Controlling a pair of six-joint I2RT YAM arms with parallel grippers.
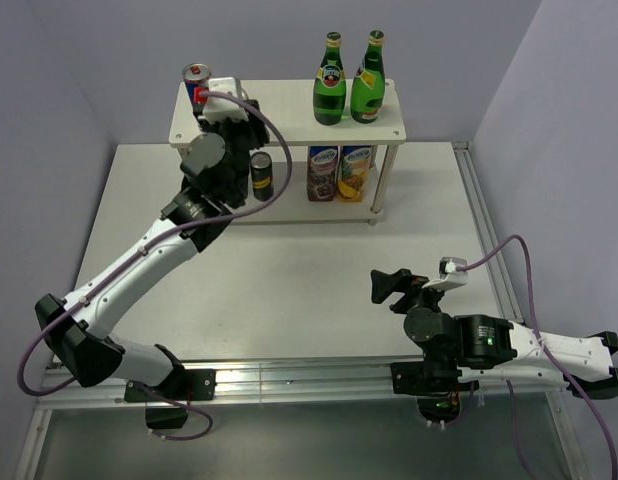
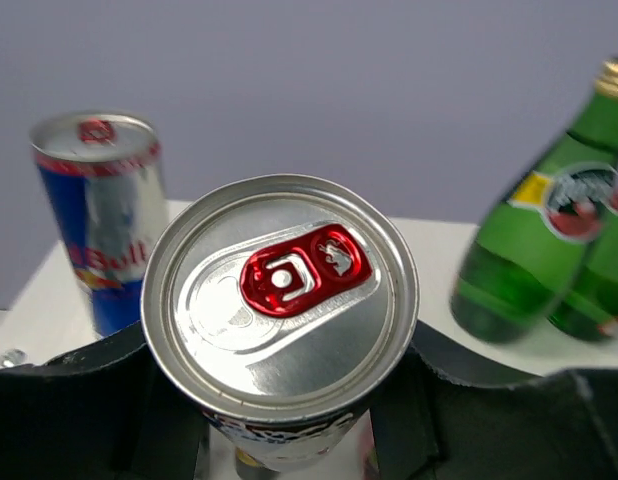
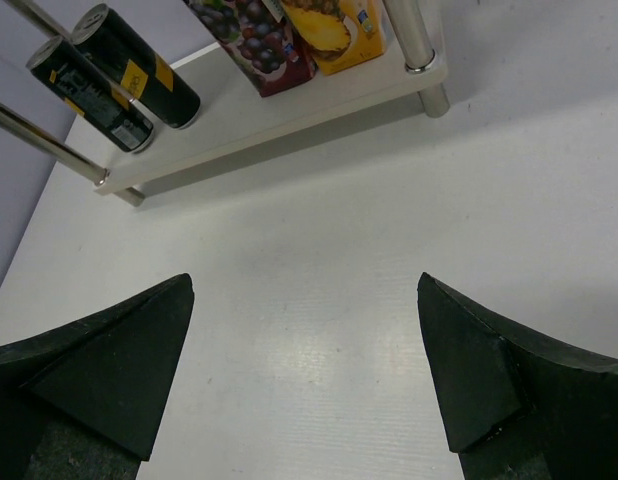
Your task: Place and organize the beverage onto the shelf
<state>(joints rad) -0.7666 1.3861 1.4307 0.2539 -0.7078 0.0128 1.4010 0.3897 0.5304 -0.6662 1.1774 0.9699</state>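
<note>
I will next move my left gripper outward and down onto the board beside the standing can and let go there, because there is bare board between that can and the green bottles.
My left gripper [image 1: 232,118] is shut on a blue-and-silver can [image 2: 279,290], seen from above with its red tab, over the left part of the shelf's top board [image 1: 289,110]. The top view hides that can under the gripper. A second blue-and-silver can [image 1: 197,82] [image 2: 99,220] stands at the board's left end. Two green bottles [image 1: 330,85] [image 1: 367,82] stand on the right of the top board. Two dark cans [image 3: 149,70] [image 3: 94,100] stand on the lower board [image 3: 289,100]. My right gripper [image 1: 389,288] [image 3: 304,370] is open over bare table, apart from everything.
Two juice cartons [image 1: 322,173] [image 1: 354,172] stand on the lower board beside the dark cans. A thin shelf leg [image 1: 378,180] stands at the front right. Walls close in behind and on both sides. Purple cables loop off both arms.
</note>
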